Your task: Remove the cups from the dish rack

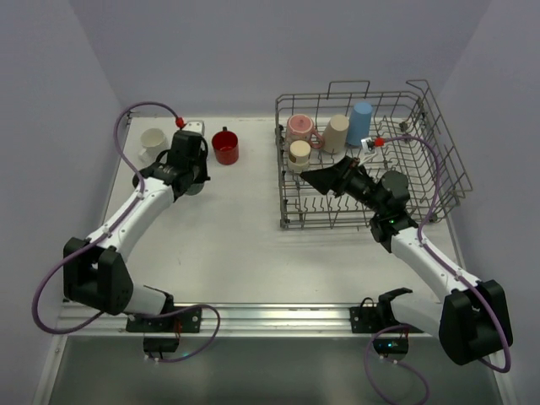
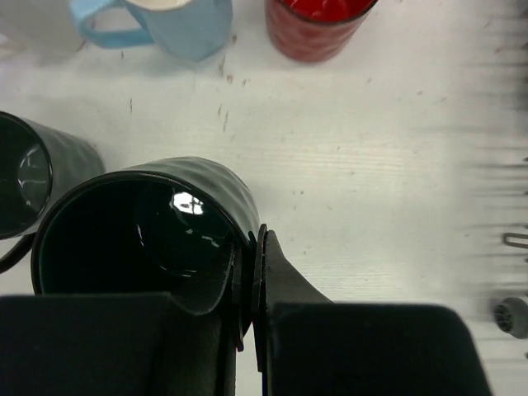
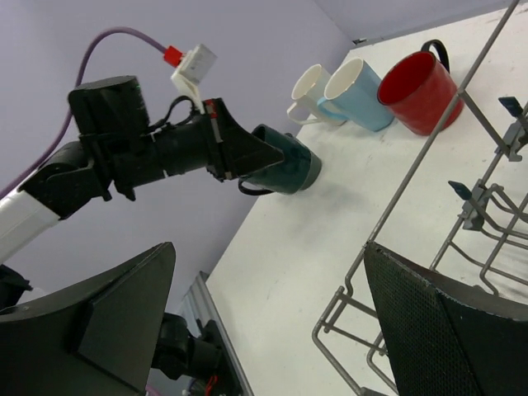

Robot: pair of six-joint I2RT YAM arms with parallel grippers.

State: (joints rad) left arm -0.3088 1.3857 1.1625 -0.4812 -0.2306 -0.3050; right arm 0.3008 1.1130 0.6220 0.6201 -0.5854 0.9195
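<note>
My left gripper lowers with the dark teal mug onto the clear table (image 1: 194, 188) beside the second teal mug next, since it still hangs above the table.
My left gripper (image 2: 254, 247) is shut on the rim wall of a dark teal mug (image 2: 140, 231), one finger inside and one outside, low over the table at the left (image 1: 192, 173). A second dark teal mug (image 2: 33, 177) stands beside it. A white cup (image 1: 153, 142), a light blue mug (image 2: 165, 21) and a red mug (image 1: 225, 146) stand behind them. The dish rack (image 1: 439, 181) holds a speckled pink mug (image 1: 299, 128), two beige cups (image 1: 336, 133) and a blue tumbler (image 1: 361, 122). My right gripper (image 1: 314, 179) is open and empty, high above the rack's near left part.
The right wrist view looks out past the rack's wire rim (image 3: 429, 165) to the left arm (image 3: 124, 157) and the row of mugs. The table's left edge runs close behind the teal mug (image 3: 285, 169). Purple walls surround the table.
</note>
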